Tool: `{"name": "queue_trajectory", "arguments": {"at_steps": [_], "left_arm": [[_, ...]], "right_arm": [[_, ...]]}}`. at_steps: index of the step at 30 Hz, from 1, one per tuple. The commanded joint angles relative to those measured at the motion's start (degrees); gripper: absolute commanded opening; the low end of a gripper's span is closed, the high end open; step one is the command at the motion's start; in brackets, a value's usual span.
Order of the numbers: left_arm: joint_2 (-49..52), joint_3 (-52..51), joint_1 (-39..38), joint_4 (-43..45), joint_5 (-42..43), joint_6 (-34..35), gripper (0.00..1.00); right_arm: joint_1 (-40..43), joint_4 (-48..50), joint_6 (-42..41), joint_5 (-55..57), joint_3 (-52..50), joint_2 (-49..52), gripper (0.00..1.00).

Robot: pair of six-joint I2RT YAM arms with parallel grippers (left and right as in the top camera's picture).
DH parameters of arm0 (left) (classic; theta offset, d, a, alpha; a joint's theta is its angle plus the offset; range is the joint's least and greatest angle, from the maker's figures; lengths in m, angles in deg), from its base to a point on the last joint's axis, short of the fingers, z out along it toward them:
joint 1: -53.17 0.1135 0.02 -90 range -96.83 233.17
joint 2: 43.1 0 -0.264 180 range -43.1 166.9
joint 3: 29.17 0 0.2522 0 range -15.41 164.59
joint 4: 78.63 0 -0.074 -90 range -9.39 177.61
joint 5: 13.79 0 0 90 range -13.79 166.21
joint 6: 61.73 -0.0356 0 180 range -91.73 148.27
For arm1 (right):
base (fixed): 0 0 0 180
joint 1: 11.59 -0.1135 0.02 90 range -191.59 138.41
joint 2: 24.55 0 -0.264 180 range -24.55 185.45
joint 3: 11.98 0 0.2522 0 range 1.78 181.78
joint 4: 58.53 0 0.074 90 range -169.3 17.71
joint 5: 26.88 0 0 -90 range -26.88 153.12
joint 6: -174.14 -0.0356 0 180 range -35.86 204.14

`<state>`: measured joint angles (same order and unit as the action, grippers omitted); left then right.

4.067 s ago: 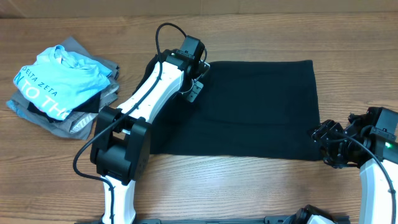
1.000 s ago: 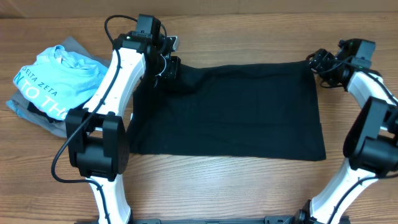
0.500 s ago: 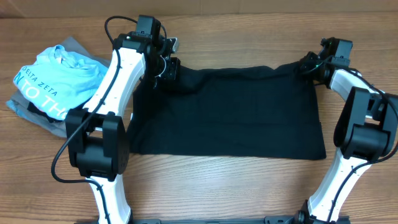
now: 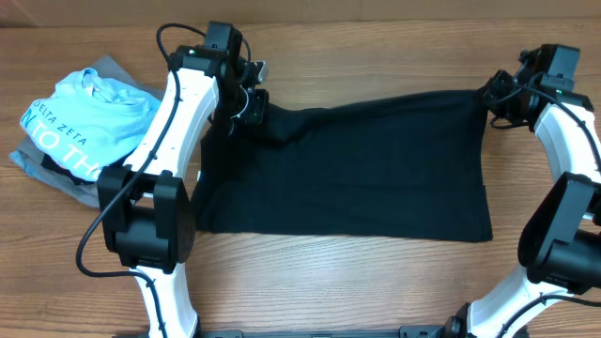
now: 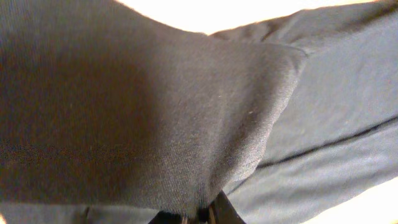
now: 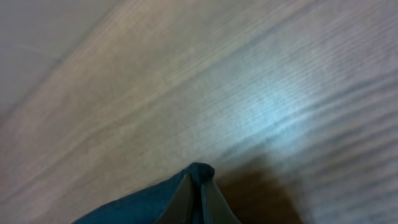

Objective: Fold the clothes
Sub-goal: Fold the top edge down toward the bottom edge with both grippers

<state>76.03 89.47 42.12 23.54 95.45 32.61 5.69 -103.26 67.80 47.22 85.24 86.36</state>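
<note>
My right gripper should next carry the shirt's far corner, by its side edge (image 4: 477,183), back and down across the near half to fold it.
The black T-shirt (image 4: 347,169), the clothes, lies spread as a wide folded rectangle across the middle of the wooden table (image 4: 376,282). My left gripper (image 4: 252,101) is shut on its far left corner, with dark cloth (image 5: 155,106) draped over the jaws in the left wrist view. At the far right corner my right gripper (image 4: 498,97) is shut on a pinch of the black fabric (image 6: 200,172), which pokes out between the fingertips above bare wood. That corner is drawn up and to the right, so the top edge slants.
A light-blue tee with white lettering (image 4: 89,117) lies on a pile of grey folded garments (image 4: 122,183) at the left of the table. Both arm bases stand at the near edge.
My right gripper has closed on the shirt's far right corner and pulled it outward to the right. The left gripper has moved up and a little to the left at the far left corner.
</note>
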Motion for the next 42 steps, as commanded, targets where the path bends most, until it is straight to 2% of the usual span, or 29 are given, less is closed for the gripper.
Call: {"name": "queue_trajectory", "arguments": {"at_steps": [1,7,12,15,23,24,25,26,29,31,34,40,42], "left_arm": [[-2.1,1.5,0.2,-3.1,-2.3,-1.1,0.11],[-2.1,1.5,0.2,-12.1,-4.3,-1.2,0.13],[-2.1,1.5,0.2,-18.3,-5.3,-1.2,0.14],[-2.1,1.4,0.2,-21.7,-8.6,-1.1,0.17],[-2.1,0.2,0.2,-26.0,-10.4,-1.2,0.18],[-2.1,-0.9,0.2,-25.6,-10.4,-1.2,0.21],[-2.1,-1.7,0.2,-24.8,-10.3,-1.1,0.32],[-2.1,-2.4,0.1,-23.9,-10.4,-1.2,0.38],[-2.1,-6.3,0.1,-17.3,-10.6,-1.3,0.54],[-2.1,-9.5,0.1,-11.4,-10.9,-1.8,0.63],[-2.1,-16.1,0.2,-1.5,-10.8,-3.1,0.67],[-2.1,-19.7,0.2,3.9,-10.9,-4.8,0.39],[-2.1,-19.0,0.2,3.5,-10.7,-5.6,0.09]], "right_arm": [[0.5,-1.4,0.1,0.5,-0.1,-0.2,0.04],[0.5,-13.3,-0.2,4.0,-0.1,-0.2,0.04],[1.6,-23.1,-4.0,9.1,-0.1,-0.2,0.04],[2.8,-29.6,-4.0,12.9,-0.1,-0.2,0.04],[3.1,-37.7,-3.0,13.7,-0.2,-0.2,0.04],[3.1,-38.2,-2.7,14.2,-0.2,-0.2,0.04],[3.1,-38.2,-2.7,14.4,-0.2,-0.2,0.04],[3.1,-38.1,-2.7,14.4,-0.2,-0.2,0.04],[3.1,-37.5,-2.7,14.4,-0.2,-0.2,0.04],[3.1,-37.1,-2.7,14.4,-0.2,-0.2,0.04],[3.1,-37.0,-2.7,14.4,-0.2,-0.2,0.04],[3.1,-36.8,-2.7,14.4,-0.2,-0.2,0.04],[3.1,-36.9,-2.7,14.4,-0.2,-0.2,0.04]]}}
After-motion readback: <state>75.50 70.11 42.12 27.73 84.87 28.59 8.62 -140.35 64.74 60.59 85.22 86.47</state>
